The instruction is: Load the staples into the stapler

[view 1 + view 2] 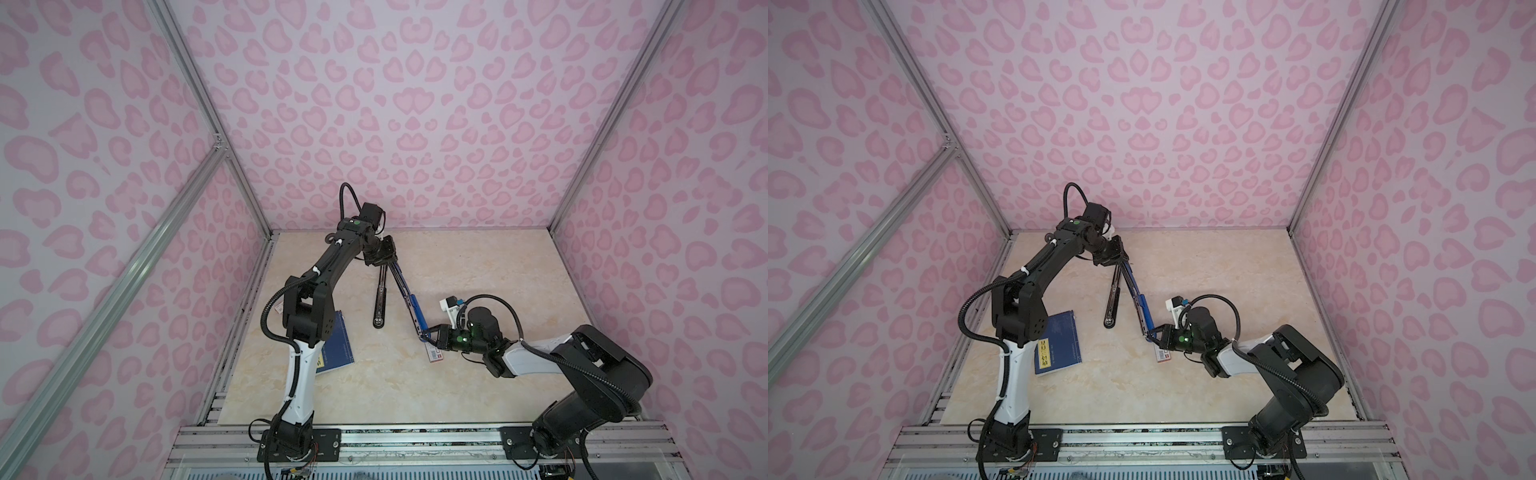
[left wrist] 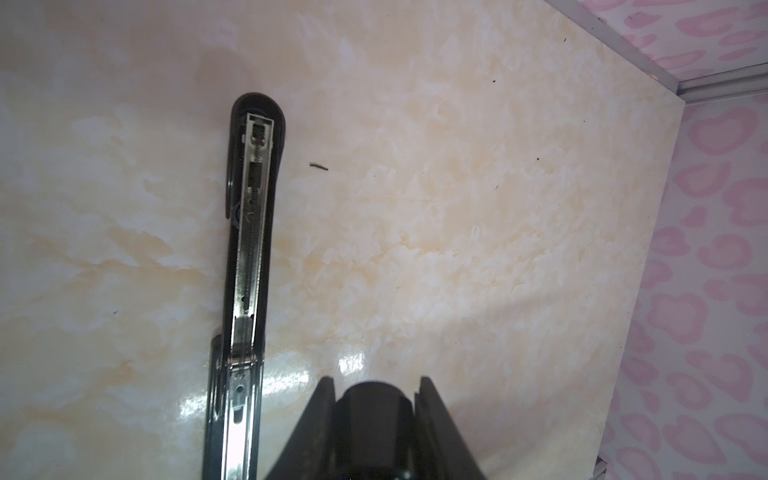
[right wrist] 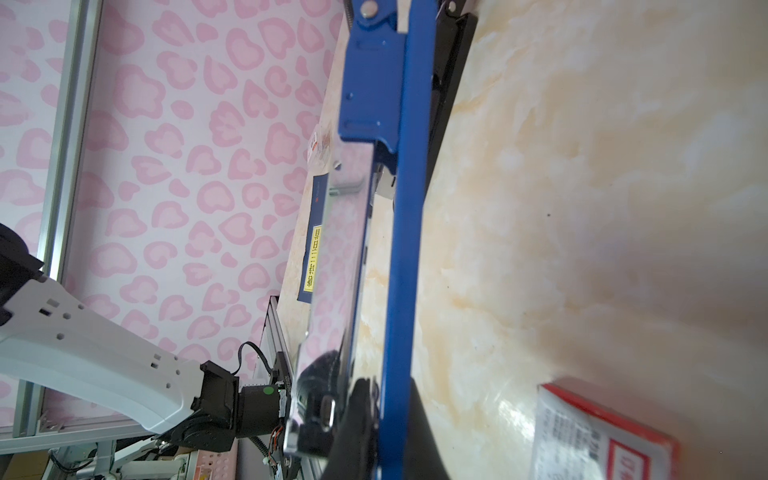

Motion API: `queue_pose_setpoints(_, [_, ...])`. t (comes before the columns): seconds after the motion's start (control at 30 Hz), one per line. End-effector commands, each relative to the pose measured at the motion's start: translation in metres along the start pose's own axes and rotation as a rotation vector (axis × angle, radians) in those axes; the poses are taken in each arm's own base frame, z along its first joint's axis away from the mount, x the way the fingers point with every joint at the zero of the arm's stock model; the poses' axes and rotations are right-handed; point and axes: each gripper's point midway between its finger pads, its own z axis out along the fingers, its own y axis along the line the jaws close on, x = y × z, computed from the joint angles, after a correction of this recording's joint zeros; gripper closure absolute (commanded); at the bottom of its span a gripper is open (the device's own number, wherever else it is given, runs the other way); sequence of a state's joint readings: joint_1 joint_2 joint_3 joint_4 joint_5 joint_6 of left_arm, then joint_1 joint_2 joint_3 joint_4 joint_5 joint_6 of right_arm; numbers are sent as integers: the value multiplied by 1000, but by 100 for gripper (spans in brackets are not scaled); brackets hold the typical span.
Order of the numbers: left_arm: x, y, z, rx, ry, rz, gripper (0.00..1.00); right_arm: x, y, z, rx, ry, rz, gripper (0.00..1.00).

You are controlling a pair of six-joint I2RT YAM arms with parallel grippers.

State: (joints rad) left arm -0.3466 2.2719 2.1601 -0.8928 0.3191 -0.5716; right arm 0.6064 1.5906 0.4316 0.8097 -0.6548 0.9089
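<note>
I will next move my right gripper outward and down to the bare tabletop beyond the barcoded box point(image 3: 504, 216) and let go of the blue stapler there, since that part is clear.
A long blue stapler point(image 1: 409, 301) stretches between my two grippers in both top views. At the stapler's far end my left gripper point(image 1: 384, 259) is shut on its dark rounded rear point(image 2: 376, 415). My right gripper point(image 1: 430, 334) is shut on the near end, its fingers clamping the blue rail point(image 3: 395, 291). A shiny metal channel point(image 3: 332, 291) runs beside that rail. A second, black stapler point(image 1: 379, 305) lies on the table to the left, its open magazine point(image 2: 249, 249) showing a spring. The staples are not visible in any view.
A white-and-red barcoded box point(image 1: 435, 355) lies on the marble-patterned table point(image 1: 478, 270), right by my right gripper. A blue book point(image 1: 338, 345) with a yellow label sits by the left arm's base. Pink patterned walls close in three sides.
</note>
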Motion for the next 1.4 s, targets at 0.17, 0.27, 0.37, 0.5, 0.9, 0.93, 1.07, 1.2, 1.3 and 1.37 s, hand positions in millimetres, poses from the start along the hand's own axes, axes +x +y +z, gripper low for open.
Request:
queue_pose_setpoints(0.17, [-21,10,-13,-52,-86,52,52,-15,24,-3,-90,-57,-83,100])
queue_pose_setpoints(0.27, [-23,10,-17,-51,-92,50,52,-17,28,-5,-96,-67,-92,100])
queue_pose_setpoints(0.37, [-21,8,-22,-47,-96,51,52,-20,28,-7,-96,-77,-92,100])
queue_pose_setpoints(0.5, [-12,7,-32,-24,-108,39,51,-30,26,-11,-97,-104,-74,100])
queue_pose_setpoints(0.9, [55,11,-63,77,-146,8,49,-69,13,-7,-192,-179,91,100])
queue_pose_setpoints(0.93, [60,12,-64,77,-146,8,49,-72,14,-6,-206,-185,104,100])
queue_pose_setpoints(1.07, [81,13,-69,80,-140,17,48,-77,9,1,-237,-205,152,100])
queue_pose_setpoints(1.2, [97,9,-68,80,-120,37,48,-79,-3,6,-240,-213,213,100])
queue_pose_setpoints(1.3, [109,12,-61,75,-96,32,48,-78,-13,11,-239,-211,266,100])
queue_pose_setpoints(1.37, [113,11,-58,76,-90,30,48,-77,-20,13,-225,-209,293,100])
